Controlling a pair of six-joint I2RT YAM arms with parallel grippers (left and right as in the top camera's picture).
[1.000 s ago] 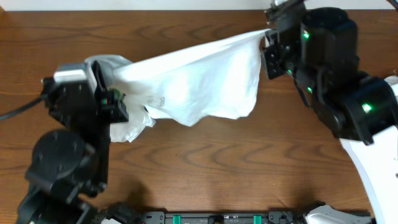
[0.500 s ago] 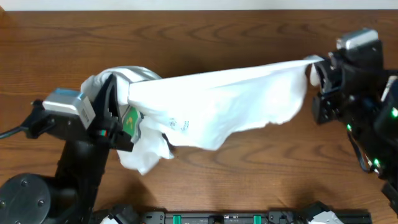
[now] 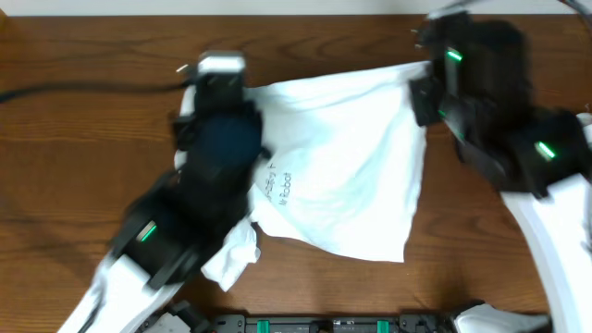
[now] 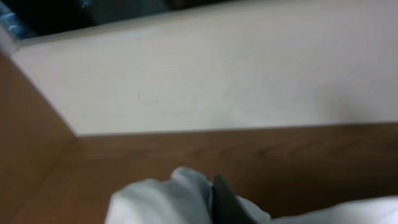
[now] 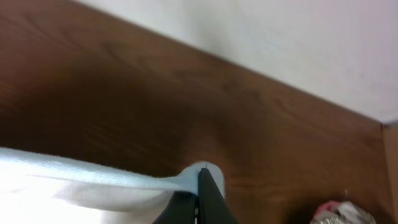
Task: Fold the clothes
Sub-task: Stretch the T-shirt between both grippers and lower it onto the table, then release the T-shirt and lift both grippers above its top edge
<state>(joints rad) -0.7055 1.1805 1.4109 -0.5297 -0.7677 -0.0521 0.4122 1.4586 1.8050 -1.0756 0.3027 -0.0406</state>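
Note:
The tabletop near the wall [image 3: 400, 53] [image 5: 208, 144] is below and outward of my right gripper. My right gripper should lower outward next, lay down the shirt's raised far corner and release.
A white T-shirt [image 3: 342, 176] with small printed text hangs spread between my two arms above the brown table, its lower edge drooping toward the front. My left gripper [image 3: 215, 79] is shut on the shirt's far left corner; in the left wrist view white cloth [image 4: 168, 199] bunches around the dark fingertip [image 4: 219, 198]. My right gripper [image 3: 424, 79] is shut on the far right corner; in the right wrist view the closed black fingers [image 5: 202, 190] pinch a fold of the shirt's hem [image 5: 93, 174].
The wooden table [image 3: 83, 129] ends at a pale wall along its far edge [image 4: 217, 81]. A cable [image 3: 83, 91] runs left from the left arm. A pink and grey object [image 5: 345, 211] lies at the right wrist view's lower right corner.
The left arm swung toward the table's middle. The shirt, stretched in a sagging band before, now hangs wider and flatter with its lower edge nearer the front.

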